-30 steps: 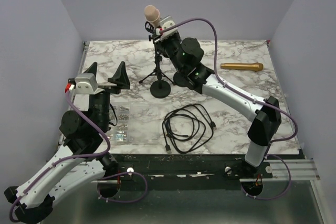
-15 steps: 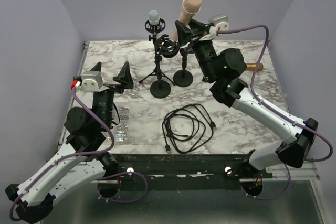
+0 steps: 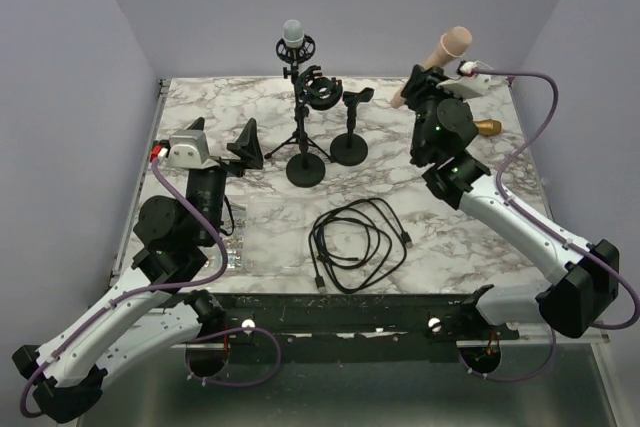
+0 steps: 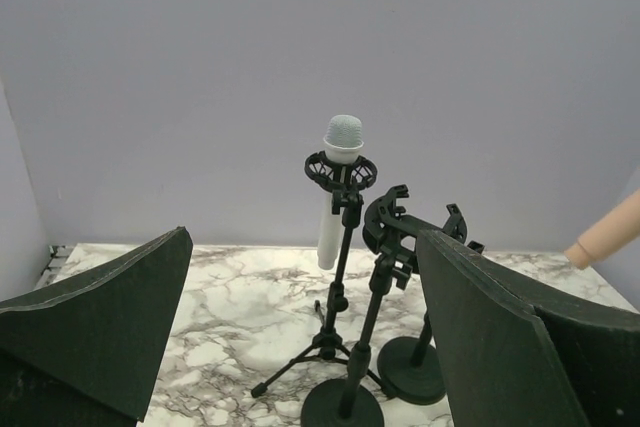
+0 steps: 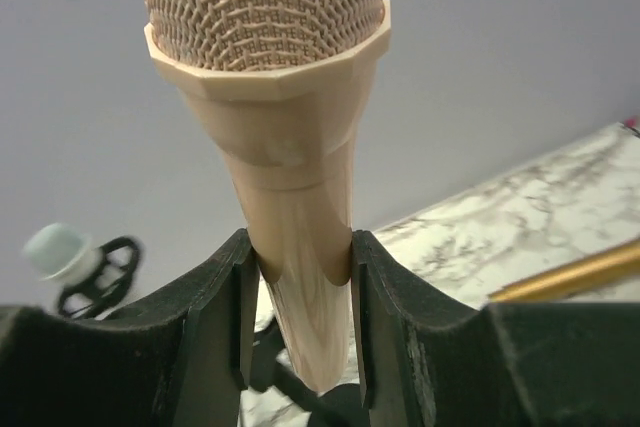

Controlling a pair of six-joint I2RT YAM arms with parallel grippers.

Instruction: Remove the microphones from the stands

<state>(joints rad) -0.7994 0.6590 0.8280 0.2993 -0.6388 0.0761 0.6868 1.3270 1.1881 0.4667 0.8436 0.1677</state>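
Note:
I will lower my right gripper next and turn the beige microphone [image 3: 440, 55] level onto the marble [image 3: 494, 147] beside the gold microphone to let it go there, because that spot is clear of stands.
My right gripper [image 3: 418, 87] is shut on a beige microphone [image 3: 440, 55], held tilted in the air at the back right, clear of the stands; in the right wrist view the jaws clamp its body [image 5: 298, 247] below the mesh head. A short black stand [image 3: 350, 137] with an empty clip stands mid-table. A taller round-base stand [image 3: 306, 162] carries an empty shock mount [image 3: 320, 90]. A tripod stand [image 3: 297, 137] holds a white microphone [image 3: 291, 35], which also shows in the left wrist view [image 4: 335, 197]. My left gripper [image 3: 222, 147] is open and empty at the left.
A gold microphone [image 3: 487, 128] lies on the marble table [image 3: 200, 107] at the right, partly behind my right arm. A coiled black cable [image 3: 357, 242] lies front centre. Small clear packets [image 3: 232, 237] lie by my left arm. Walls close in left and right.
My right gripper has carried the beige microphone from the stands at the centre, up and over to the right. The left arm has shifted slightly right.

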